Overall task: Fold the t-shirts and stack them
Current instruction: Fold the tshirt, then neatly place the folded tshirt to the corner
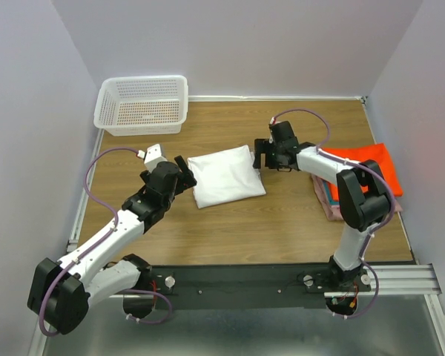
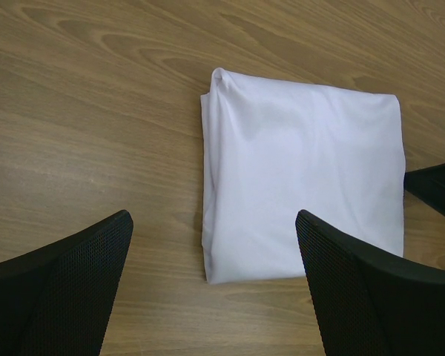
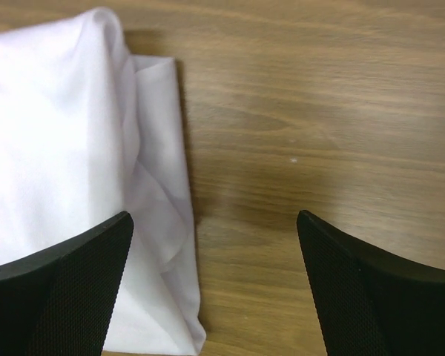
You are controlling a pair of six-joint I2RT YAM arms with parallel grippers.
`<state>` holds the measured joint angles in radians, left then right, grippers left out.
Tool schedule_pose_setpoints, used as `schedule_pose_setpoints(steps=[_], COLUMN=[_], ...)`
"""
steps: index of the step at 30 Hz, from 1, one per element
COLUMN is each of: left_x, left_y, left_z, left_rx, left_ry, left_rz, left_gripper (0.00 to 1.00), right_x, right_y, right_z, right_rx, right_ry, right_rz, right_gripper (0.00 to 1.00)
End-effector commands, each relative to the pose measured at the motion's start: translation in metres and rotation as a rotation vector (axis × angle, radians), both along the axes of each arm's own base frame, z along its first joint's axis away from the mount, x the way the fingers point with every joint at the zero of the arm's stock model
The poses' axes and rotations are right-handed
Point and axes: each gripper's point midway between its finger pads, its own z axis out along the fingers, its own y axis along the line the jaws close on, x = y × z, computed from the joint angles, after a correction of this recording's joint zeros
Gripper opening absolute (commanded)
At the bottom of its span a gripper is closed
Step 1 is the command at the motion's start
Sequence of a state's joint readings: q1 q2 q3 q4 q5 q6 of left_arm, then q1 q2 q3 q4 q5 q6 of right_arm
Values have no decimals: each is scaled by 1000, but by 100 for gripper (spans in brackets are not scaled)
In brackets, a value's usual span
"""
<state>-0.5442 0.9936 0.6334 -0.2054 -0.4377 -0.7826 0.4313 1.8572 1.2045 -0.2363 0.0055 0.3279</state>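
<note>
My right gripper is above the shirt, which lies to its left in the top view, so it will next move down that way onto the shirt's stack-facing edge.
A plain white t-shirt (image 1: 226, 176) lies folded into a rectangle at the middle of the wooden table. It also shows in the left wrist view (image 2: 304, 185) and the right wrist view (image 3: 67, 141). My left gripper (image 1: 184, 172) is open and empty just off the shirt's left edge. My right gripper (image 1: 258, 156) is open and empty at the shirt's far right corner, one finger (image 3: 59, 289) over the cloth. A stack of folded t-shirts with the orange-red one (image 1: 371, 165) on top lies at the right, pink and teal edges (image 1: 325, 199) showing beneath it.
A white plastic mesh basket (image 1: 142, 104) stands at the far left corner. Pale walls close the table on three sides. A black rail (image 1: 245, 282) with both arm bases runs along the near edge.
</note>
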Motion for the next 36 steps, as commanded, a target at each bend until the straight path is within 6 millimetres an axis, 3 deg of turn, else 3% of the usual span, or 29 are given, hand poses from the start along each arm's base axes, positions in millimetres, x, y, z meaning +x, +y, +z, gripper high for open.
schedule_pose_setpoints(steps=[1,5,11,19,27,33,36], left_x=[0,-1,0,0,0,0,0], left_y=[5,6,5,4,3,3,2], left_z=[2,6,7,5,4,6,7], left_rx=[8,2,-1,6,7,7,5], left_ry=[-20,-32,-39,-34,-37,-47,-51], left_rz=[13,12,10,0,-12,-15,-20], left_gripper=[98,98,98,98,98,98,98], right_x=[16,8,-1,-1,-13,-28,-36], right_y=[-27,-19,13,36,42,55,56], right_z=[42,55,50,12,-29,-50,-56], right_rx=[-67,-23,5,-22,-85,-114,-163], right_ry=[-116,-115,-90,-10,69,120,120], right_rz=[-163,-113,11,77,93,127,115], right_gripper=[98,98,98,95,86,71,47])
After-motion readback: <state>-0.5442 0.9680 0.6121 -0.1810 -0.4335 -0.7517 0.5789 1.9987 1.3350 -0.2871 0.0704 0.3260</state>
